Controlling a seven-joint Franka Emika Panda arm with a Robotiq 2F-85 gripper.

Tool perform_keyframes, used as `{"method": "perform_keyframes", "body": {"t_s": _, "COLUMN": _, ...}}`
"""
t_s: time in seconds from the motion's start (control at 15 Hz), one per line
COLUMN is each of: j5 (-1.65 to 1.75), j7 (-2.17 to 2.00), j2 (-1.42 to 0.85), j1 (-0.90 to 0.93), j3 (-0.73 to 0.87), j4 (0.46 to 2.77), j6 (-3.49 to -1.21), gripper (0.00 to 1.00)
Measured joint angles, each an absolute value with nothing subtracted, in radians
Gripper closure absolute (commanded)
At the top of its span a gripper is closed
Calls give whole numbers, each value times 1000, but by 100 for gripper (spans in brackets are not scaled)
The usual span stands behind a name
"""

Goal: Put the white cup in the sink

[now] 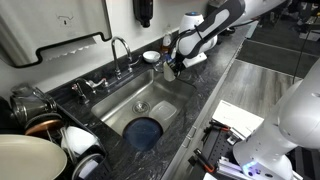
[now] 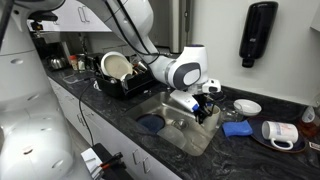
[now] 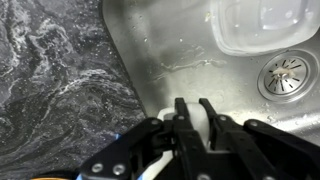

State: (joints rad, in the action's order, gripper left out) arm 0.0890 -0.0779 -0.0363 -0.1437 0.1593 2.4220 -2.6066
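Note:
The robot's gripper needs to go almost straight down next, into the sink's end, beside the stone rim.
In the wrist view my gripper (image 3: 192,102) is shut on the white cup (image 3: 194,121). One finger is inside the cup and the other outside, pinching its wall. Most of the cup is hidden behind the fingers. The cup hangs just inside the stainless sink (image 3: 230,90), near the basin's corner and the dark stone rim. The drain (image 3: 287,72) lies to the right. In both exterior views the gripper (image 1: 172,68) (image 2: 203,110) is low over one end of the sink (image 1: 125,100) (image 2: 172,131), with a white shape, apparently the cup (image 2: 184,102), beside it.
A clear plastic container (image 3: 255,25) lies in the sink, and a dark blue round item (image 1: 145,131) sits at its other end. The faucet (image 1: 120,48) stands behind. A dish rack (image 2: 125,75), white bowl (image 2: 247,106), blue sponge (image 2: 237,128) and another white mug (image 2: 280,133) are on the counter.

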Motion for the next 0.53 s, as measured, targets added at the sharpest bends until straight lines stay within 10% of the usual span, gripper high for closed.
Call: {"method": "perform_keyframes", "body": {"t_s": 0.53, "j5": 45, "j7": -47, "j2": -251, "j1": -134, "j3": 138, "j4": 2311, "j6": -2605, "gripper": 96}}
